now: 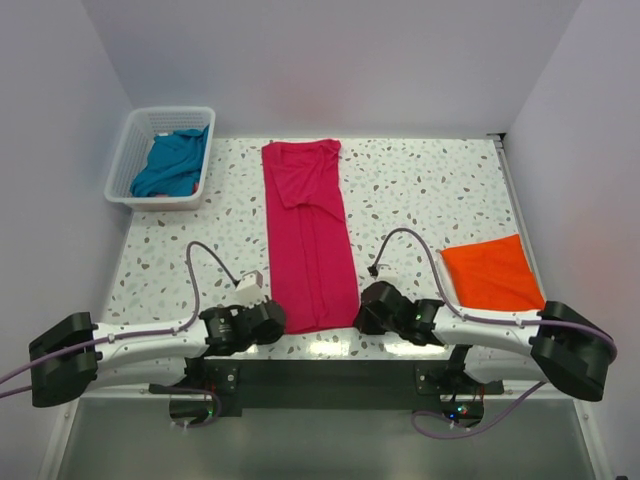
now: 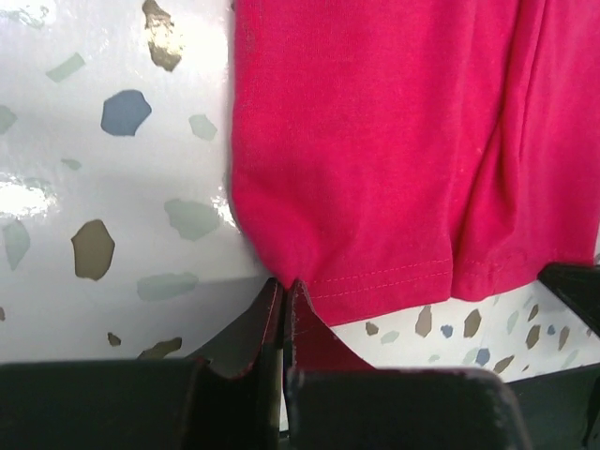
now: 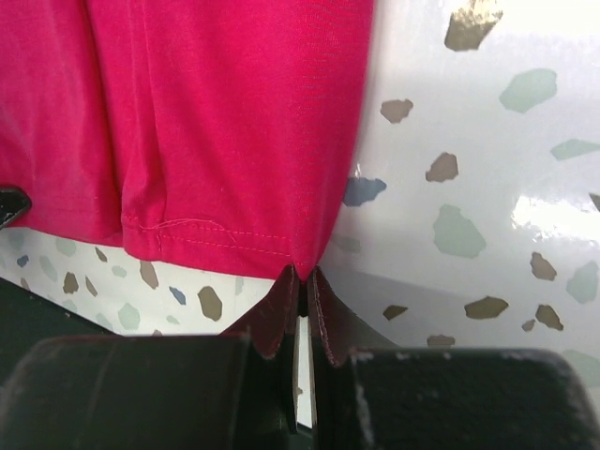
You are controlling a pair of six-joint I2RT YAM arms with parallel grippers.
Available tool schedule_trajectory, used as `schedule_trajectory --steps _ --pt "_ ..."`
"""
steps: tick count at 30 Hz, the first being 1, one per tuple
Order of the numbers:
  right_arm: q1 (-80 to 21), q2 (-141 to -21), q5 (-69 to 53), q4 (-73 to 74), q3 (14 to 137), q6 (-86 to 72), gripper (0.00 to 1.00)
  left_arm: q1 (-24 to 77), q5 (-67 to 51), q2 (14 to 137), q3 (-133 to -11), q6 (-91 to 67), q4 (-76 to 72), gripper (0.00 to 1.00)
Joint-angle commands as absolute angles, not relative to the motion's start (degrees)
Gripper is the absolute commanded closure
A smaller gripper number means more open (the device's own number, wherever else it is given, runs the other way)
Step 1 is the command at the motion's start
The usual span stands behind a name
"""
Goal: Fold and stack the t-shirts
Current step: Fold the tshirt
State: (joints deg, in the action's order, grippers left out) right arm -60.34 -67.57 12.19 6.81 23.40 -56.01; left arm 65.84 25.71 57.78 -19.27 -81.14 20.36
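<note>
My right gripper lifts and carries the t-shirt's near corner outward onto the t-shirt's far half (image 1: 333, 204) next. It then lowers the corner there to release, as the t-shirt still lies long.
A crimson-pink t-shirt (image 1: 308, 235) lies on the table as a long narrow strip, sleeves folded in, collar end far and hem near. My left gripper (image 1: 272, 318) is shut on the hem's near left corner (image 2: 284, 281); my right gripper (image 1: 367, 305) is shut on the near right corner (image 3: 305, 269). Both pairs of jaws pinch the cloth at their very tips. An orange t-shirt (image 1: 492, 273) lies folded into a small rectangle at the right of the table. A teal-blue t-shirt (image 1: 172, 162) sits crumpled in the basket.
The white lattice basket (image 1: 128, 152) stands at the far left corner of the speckled table (image 1: 420, 190). White walls close the table in on three sides. My two arms stretch along the near edge, with cables looping over the table beside the pink strip.
</note>
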Motion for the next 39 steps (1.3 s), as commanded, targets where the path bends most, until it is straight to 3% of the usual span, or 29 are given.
schedule_trajectory --steps 1,8,15,20,25,39 --pt "-60.99 -63.65 11.16 9.05 21.8 -55.9 1.0 68.46 25.05 58.62 -21.7 -78.84 27.76 1.0" --pt "-69.86 -60.21 16.52 13.88 24.17 -59.49 1.0 73.82 26.36 59.32 -24.43 -81.73 31.38 1.0" --pt "-70.4 -62.22 20.39 17.66 28.99 -58.01 1.0 74.09 31.02 57.22 -26.45 -81.39 32.61 1.0" --pt "-68.92 -65.91 23.2 19.77 36.55 -52.39 1.0 66.2 30.69 57.57 -30.32 -71.76 29.81 1.0" --pt "-61.54 -73.28 18.12 17.15 44.2 -46.51 1.0 55.12 28.83 58.79 -33.12 -62.06 21.19 1.0" --pt "-43.16 -93.76 11.25 12.31 64.06 -36.74 1.0 36.84 22.15 76.8 -45.86 -49.75 5.2 1.0"
